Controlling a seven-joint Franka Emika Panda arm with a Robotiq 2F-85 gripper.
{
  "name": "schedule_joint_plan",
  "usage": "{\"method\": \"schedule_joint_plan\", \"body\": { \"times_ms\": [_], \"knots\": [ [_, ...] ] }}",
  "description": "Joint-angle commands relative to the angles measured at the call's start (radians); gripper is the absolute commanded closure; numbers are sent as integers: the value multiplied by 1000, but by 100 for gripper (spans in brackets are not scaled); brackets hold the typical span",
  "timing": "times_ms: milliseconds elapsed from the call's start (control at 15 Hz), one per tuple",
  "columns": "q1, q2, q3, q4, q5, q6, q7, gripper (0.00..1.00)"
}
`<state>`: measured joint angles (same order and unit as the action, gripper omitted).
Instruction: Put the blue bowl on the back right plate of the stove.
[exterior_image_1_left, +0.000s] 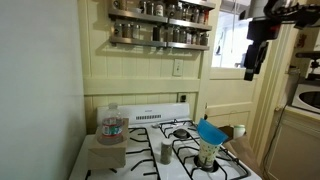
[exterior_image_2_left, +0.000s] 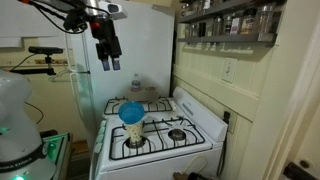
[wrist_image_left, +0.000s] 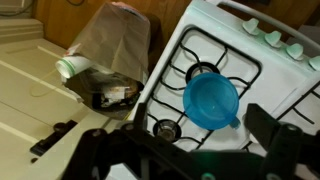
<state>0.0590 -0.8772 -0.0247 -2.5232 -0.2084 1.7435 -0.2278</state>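
The robot's gripper will next move outward and down from its high place onto the blue bowl's rim (exterior_image_2_left: 124, 104) (wrist_image_left: 238, 100), because that open rim is exposed above the cream cup.
The blue bowl (exterior_image_1_left: 210, 131) sits on top of a cream patterned cup (exterior_image_1_left: 207, 153) on the stove's front right grate. It shows in both exterior views (exterior_image_2_left: 131, 112) and in the wrist view (wrist_image_left: 211, 100). The back right plate (exterior_image_1_left: 182, 133) is a bare black grate behind the cup, also seen in an exterior view (exterior_image_2_left: 178, 133). My gripper (exterior_image_1_left: 252, 62) hangs high above the stove, well apart from the bowl, also in an exterior view (exterior_image_2_left: 108, 58). In the wrist view its fingers (wrist_image_left: 190, 150) are spread wide and empty, with the bowl below between them.
A water bottle (exterior_image_1_left: 112, 125) stands on a brown box (wrist_image_left: 110, 40) on the left side of the stove. A small shaker (exterior_image_1_left: 166, 152) stands mid-stove. A spice rack (exterior_image_1_left: 160, 25) hangs on the wall above. The stove's front edge carries knobs (wrist_image_left: 272, 38).
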Motion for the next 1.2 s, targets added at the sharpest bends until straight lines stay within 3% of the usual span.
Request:
{"method": "schedule_joint_plan", "body": {
  "times_ms": [0,267,533,600,933,1133],
  "knots": [
    [75,190,-70,16,79,108,-91,0],
    [98,371,-78,58,172,51,-163,0],
    [62,426,-15,71,136,-79,-95,0],
    [64,413,-27,46,153,-10,-127,0],
    [69,403,-17,36,153,-21,-151,0],
    [97,426,-59,9,206,62,-328,0]
  ]
}}
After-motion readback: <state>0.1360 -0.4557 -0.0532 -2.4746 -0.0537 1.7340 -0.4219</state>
